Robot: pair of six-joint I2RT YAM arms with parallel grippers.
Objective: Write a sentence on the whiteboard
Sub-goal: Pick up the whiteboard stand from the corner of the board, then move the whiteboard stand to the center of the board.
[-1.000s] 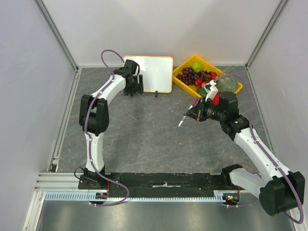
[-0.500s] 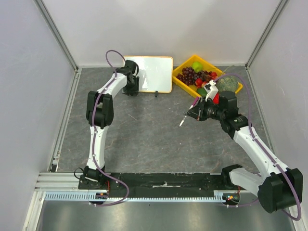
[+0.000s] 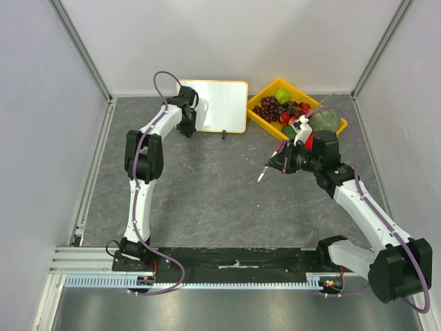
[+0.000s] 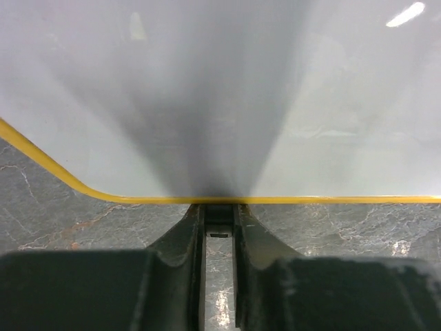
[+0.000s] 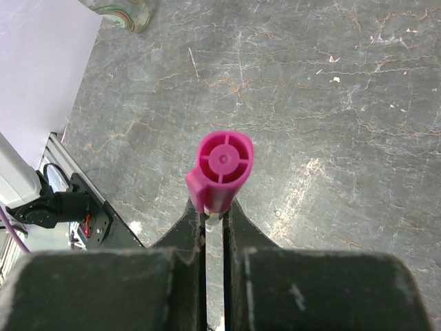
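I should next pull the whiteboard (image 3: 222, 103) in my left gripper back and to the right in the top view, onto empty tabletop closer to the marker, and let go of it.
The whiteboard (image 3: 222, 103) stands at the back of the table, glossy white with a thin tan frame. Its face is blank; no sentence shows on it. My left gripper (image 3: 187, 128) is at the board's lower left edge. In the left wrist view its jaws stand narrow, one on each side of the small black foot (image 4: 219, 219) under the frame, and my left gripper (image 4: 219, 212) is shut on it. My right gripper (image 3: 281, 163) hovers mid-table, shut on a marker (image 5: 222, 171) with a pink end. The marker (image 3: 267, 168) points down-left.
A yellow tray (image 3: 258, 122) of fruit sits right of the board, with a green-brown melon (image 3: 328, 120) inside it. The board's other black foot (image 3: 224, 133) rests on the grey marble tabletop. Grey walls close in the left, right and back.
The left gripper's jaws have closed from wide open onto the board's foot, and its arm has shifted slightly. The right arm and marker have barely moved.
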